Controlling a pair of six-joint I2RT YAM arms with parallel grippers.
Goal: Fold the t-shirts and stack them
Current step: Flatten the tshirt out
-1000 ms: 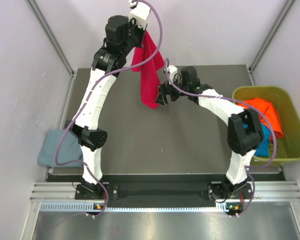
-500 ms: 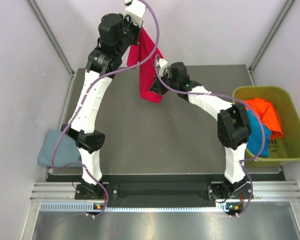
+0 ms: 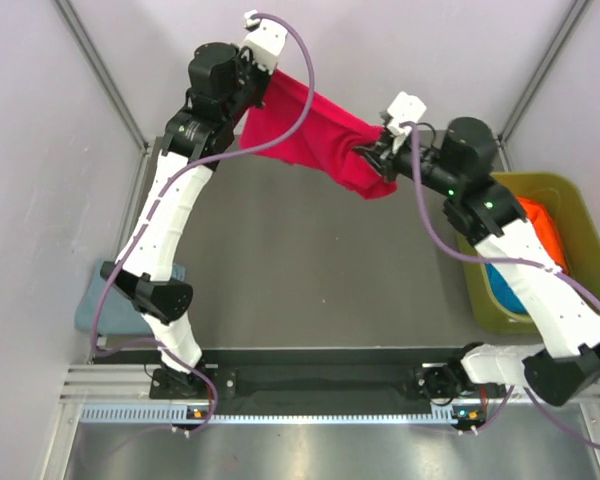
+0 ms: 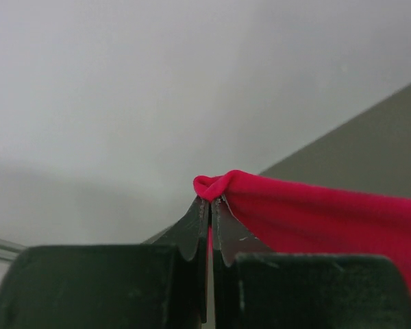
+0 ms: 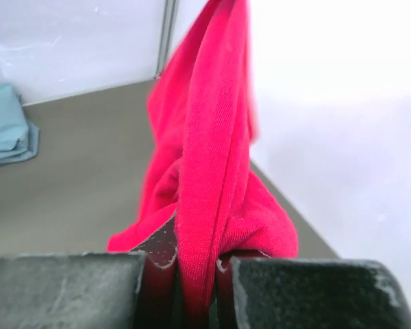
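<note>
The red t-shirt (image 3: 315,135) is still hanging in the air, so the robot's right gripper should next go down and tilt its fingers down toward the bare dark table top.
A crimson red t-shirt (image 3: 315,135) hangs stretched in the air above the back of the table. My left gripper (image 3: 260,85) is shut on its upper left edge; the cloth (image 4: 315,209) bunches over the tips of the left gripper (image 4: 210,200). My right gripper (image 3: 375,155) is shut on the shirt's right end, and a thick fold of red cloth (image 5: 205,164) runs up from between the jaws of the right gripper (image 5: 195,257). A folded grey-blue t-shirt (image 3: 92,305) lies at the table's left edge (image 5: 3,127). An orange t-shirt (image 3: 545,225) and a turquoise one (image 3: 505,290) lie in the bin.
An olive-green plastic bin (image 3: 480,185) stands at the table's right side, partly behind my right arm. The dark table top (image 3: 310,270) lies beneath the hanging shirt. Pale walls enclose the back and both sides.
The right gripper closed on the red shirt's lower end and pulled it up and to the right. The shirt went from hanging straight down to being stretched between both grippers. The left gripper shifted slightly left.
</note>
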